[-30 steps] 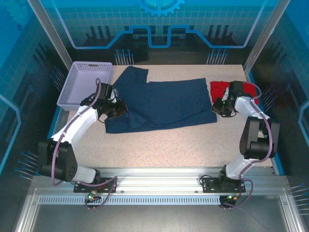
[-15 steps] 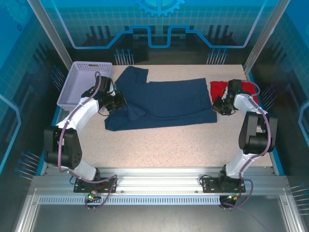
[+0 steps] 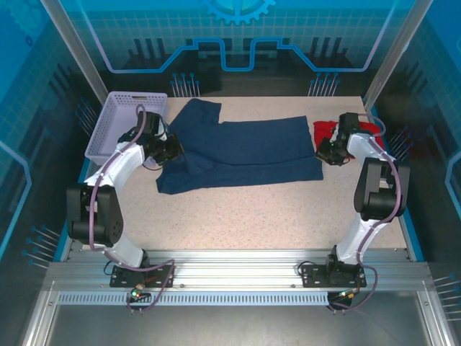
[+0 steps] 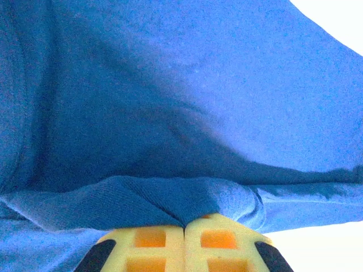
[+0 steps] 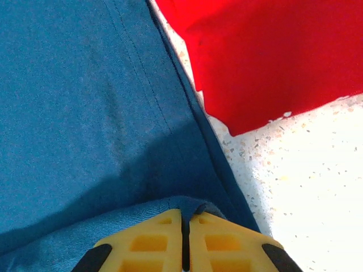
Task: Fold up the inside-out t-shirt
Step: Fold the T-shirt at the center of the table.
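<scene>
I will carry the hem outward with my right gripper, lower it onto the flat navy cloth by the red garment and let it go, as that layer lies uncovered ahead.
The dark navy t-shirt [image 3: 245, 153] lies across the middle of the table, its upper part [image 3: 196, 114] reaching toward the back. At its left edge my left gripper [image 3: 173, 150] is shut on a pinched fold of the navy cloth [image 4: 170, 201], which bunches over the yellow fingertips [image 4: 150, 246]. My right gripper [image 3: 325, 155] is shut on the shirt's right hem [image 5: 195, 207]; the blue cloth [image 5: 85, 113] stretches away from its yellow fingers [image 5: 227, 243].
A bright red folded garment [image 3: 328, 132] lies just right of the shirt, close behind my right gripper, also seen as red garment [image 5: 272, 56]. A lavender basket [image 3: 124, 124] stands at the back left. Speckled tabletop [image 3: 252, 216] stretches in front of the shirt.
Both grippers have moved toward the back of the table, dragging the shirt's near edge with them; the front strip has widened and the left corner has pulled in.
</scene>
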Tool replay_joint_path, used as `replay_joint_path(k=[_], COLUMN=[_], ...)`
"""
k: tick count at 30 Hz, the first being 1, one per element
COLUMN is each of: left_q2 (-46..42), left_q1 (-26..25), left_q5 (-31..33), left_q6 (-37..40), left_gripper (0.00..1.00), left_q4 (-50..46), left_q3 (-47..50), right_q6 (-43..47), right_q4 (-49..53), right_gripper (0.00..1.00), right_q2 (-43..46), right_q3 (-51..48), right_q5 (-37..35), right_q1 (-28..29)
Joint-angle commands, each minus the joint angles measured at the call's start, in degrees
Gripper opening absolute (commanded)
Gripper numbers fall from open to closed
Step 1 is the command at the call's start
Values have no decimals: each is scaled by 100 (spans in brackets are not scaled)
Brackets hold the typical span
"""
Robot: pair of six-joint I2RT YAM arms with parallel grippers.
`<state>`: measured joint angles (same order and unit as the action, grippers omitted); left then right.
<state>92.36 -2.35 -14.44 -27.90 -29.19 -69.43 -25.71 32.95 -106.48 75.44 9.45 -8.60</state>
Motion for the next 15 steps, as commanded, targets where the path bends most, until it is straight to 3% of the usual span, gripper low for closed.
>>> replay_joint_path(k=[1,15], left_q2=[174,572], left_q1=[67,215], left_q5=[-154,-95], left_q6=[154,188], left_gripper=[0,0], left_q4=[127,133], left_q3=[-223,-541], right_q6=[-83,-42], right_q4=[-15,130], right_gripper=[9,9], right_q2=[-193,-739], right_q3=[259,849], right_q5=[-14,-123], right_q1=[105,284])
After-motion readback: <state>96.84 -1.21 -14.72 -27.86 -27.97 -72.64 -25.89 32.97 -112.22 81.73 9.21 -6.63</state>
